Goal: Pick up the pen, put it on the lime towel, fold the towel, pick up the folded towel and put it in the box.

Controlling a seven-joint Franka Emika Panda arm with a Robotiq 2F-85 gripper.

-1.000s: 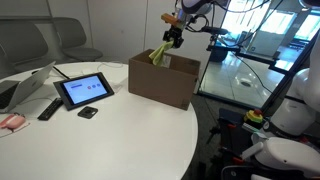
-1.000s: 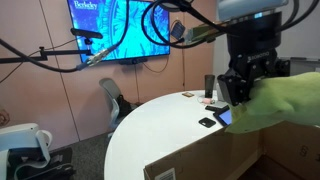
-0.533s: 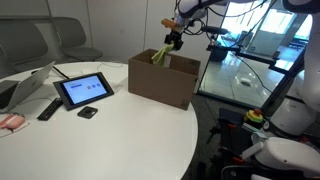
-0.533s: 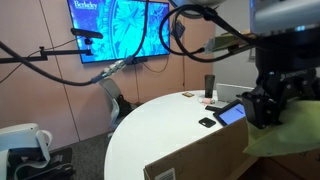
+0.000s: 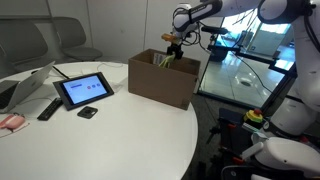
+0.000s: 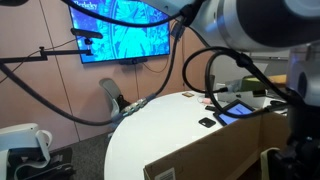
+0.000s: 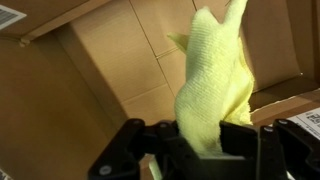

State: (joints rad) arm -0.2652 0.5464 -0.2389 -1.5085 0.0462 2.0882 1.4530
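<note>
My gripper moves down past the brown box's upright flaps toward the box's bottom next and releases the bunched lime towel. The fingers are still above the box's open top.
In the wrist view my gripper (image 7: 200, 135) is shut on the bunched lime towel (image 7: 215, 80), which hangs from the jaws down into the brown box (image 7: 100, 70). In an exterior view the gripper (image 5: 172, 48) sits just over the open top of the box (image 5: 160, 85), near its far side. Only a scrap of the lime towel (image 5: 162, 60) shows between the upright flaps. The pen is hidden. The arm fills most of an exterior view, and only a corner of the box (image 6: 200, 165) shows at the bottom edge.
The box stands on a round white table (image 5: 110, 145). A black tablet (image 5: 84, 91), a black remote-like bar (image 5: 48, 109), a small black object (image 5: 88, 112) and a pink thing (image 5: 10, 121) lie to the box's left. A glass partition wall (image 5: 240, 75) stands beyond the table's edge.
The gripper has come down over the box with the towel. The towel now hangs lower, mostly inside the flaps. In the exterior view beside the arm, the box still shows at the lower right.
</note>
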